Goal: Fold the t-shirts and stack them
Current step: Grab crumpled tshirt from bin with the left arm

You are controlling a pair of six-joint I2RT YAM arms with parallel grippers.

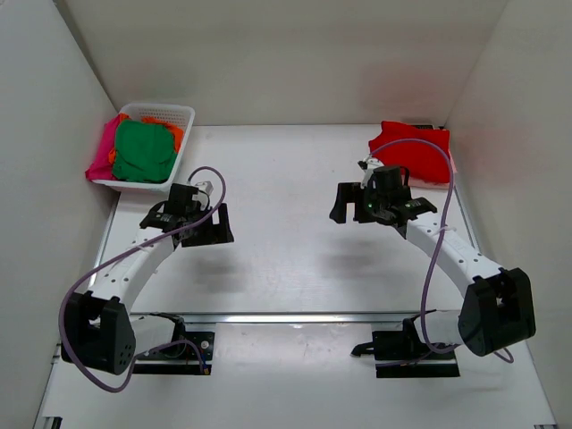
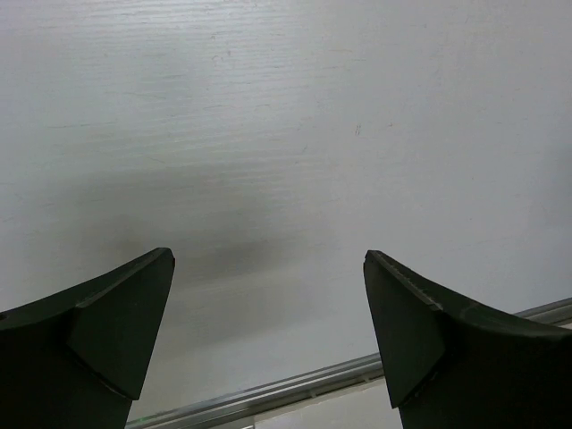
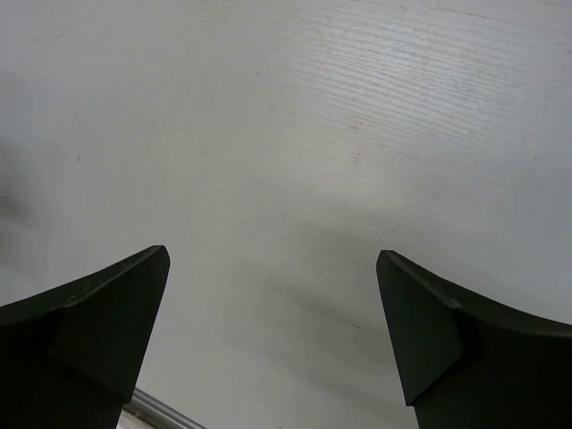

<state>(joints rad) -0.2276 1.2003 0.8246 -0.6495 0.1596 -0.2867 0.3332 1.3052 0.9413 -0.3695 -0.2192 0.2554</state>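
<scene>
I will swing my left gripper outward over the white basket point(image 1: 170, 112) next, then lower it, open, onto the bright green t-shirt's bunched fold point(image 1: 160, 158), because the green t-shirt is on top.
A folded red t-shirt point(image 1: 412, 150) lies at the back right of the table. A bright green t-shirt point(image 1: 143, 150) sits bunched on top in the white basket point(image 1: 170, 112) at the back left. An orange one point(image 1: 173, 133) lies under it and a magenta-pink one point(image 1: 104, 152) hangs over the basket's left side. My left gripper point(image 1: 213, 231) hovers open and empty in front of the basket; in the left wrist view point(image 2: 268, 259) only bare table shows between its jaws. My right gripper point(image 1: 350, 207) is open and empty, left of and in front of the red shirt; the right wrist view point(image 3: 273, 255) shows bare table.
White walls close in the table on the left, back and right. A metal rail point(image 1: 295, 317) runs across the near edge by the arm bases, and it also shows in the left wrist view point(image 2: 313, 380).
</scene>
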